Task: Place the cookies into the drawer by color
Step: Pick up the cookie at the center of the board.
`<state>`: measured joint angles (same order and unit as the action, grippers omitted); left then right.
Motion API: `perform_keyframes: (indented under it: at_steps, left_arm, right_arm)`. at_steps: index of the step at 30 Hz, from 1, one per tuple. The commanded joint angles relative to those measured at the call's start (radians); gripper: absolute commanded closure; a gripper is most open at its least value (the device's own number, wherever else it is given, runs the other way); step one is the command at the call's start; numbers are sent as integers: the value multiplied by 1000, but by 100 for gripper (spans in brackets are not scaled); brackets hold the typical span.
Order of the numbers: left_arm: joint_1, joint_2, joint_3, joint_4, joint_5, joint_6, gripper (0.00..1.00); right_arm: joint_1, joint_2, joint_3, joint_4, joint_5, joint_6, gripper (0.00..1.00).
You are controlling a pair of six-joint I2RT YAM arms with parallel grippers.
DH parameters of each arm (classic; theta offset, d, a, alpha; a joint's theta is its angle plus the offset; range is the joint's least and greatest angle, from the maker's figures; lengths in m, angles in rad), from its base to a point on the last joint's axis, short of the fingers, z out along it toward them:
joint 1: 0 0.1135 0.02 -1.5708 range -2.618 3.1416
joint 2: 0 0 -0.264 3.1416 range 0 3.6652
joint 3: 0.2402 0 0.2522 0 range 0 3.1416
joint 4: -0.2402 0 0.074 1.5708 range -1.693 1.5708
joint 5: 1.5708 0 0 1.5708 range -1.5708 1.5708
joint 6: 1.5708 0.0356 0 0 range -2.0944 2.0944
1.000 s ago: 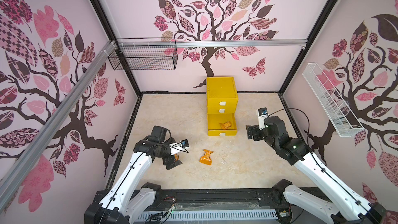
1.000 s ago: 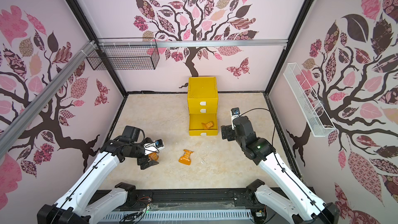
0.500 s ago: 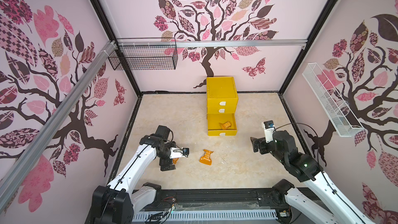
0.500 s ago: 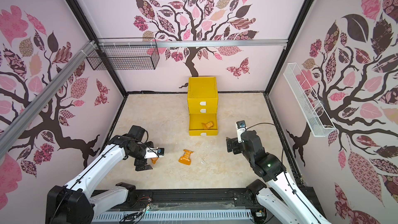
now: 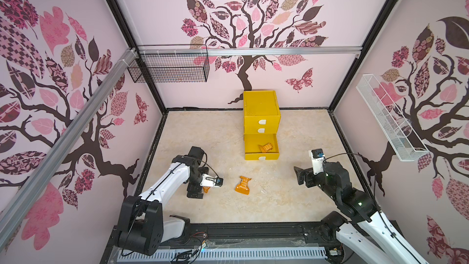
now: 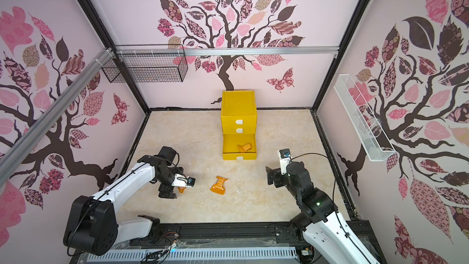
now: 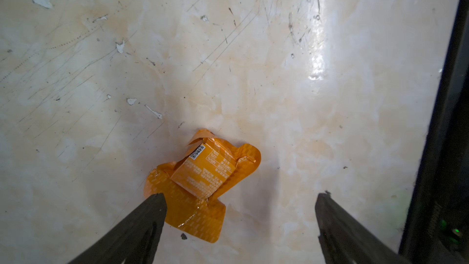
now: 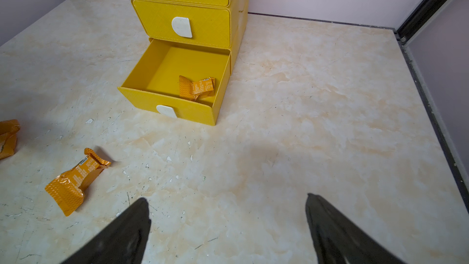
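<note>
The left gripper needs to go down and move slightly outward so its fingers go on both sides of the printed middle of the orange cookie (image 5: 206,189) (image 7: 203,171) below, since the packet is closer to one finger.
The yellow drawer (image 5: 261,113) stands at the back, its bottom drawer (image 8: 142,92) pulled out with one orange cookie (image 8: 196,88) inside. A second orange cookie (image 5: 242,185) lies on the floor in front. A third orange cookie (image 7: 203,173) lies under my left gripper (image 7: 241,199), which points down at it, open. The packet sits nearer one finger (image 7: 152,209) than the other, untouched. In both top views it peeks out beside that gripper (image 5: 196,191). My right gripper (image 8: 227,206) is open and empty at the front right, facing the drawer.
A black wire basket (image 5: 168,68) hangs on the back wall at the left. A white wire basket (image 5: 388,120) hangs on the right wall. A black frame edge (image 7: 444,123) runs close to the left gripper.
My left gripper has turned and come down over the orange cookie at the left. The right arm has drawn back from the drawer toward the front right.
</note>
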<state>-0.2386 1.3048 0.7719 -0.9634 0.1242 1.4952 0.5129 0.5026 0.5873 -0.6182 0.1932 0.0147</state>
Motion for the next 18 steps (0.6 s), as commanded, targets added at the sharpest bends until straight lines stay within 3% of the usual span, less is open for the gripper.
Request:
perform_keyframes:
  at_steps: [1,8,13,18]
  left_arm:
    - [-16,42,5,48,14,33,3]
    - [-23,163,15,90,-35,23,11]
    - [-22,216,16,110,-61,-6,28]
    - [-22,228,5,130,-71,-26,50]
  right_arm:
    - [2,-15,3,24,36,-2,1]
    - [2,-30,-6,27,68,-4,1]
    - [2,-33,-6,23,83,-2,1]
    - [1,-44,-14,44,86,1,1]
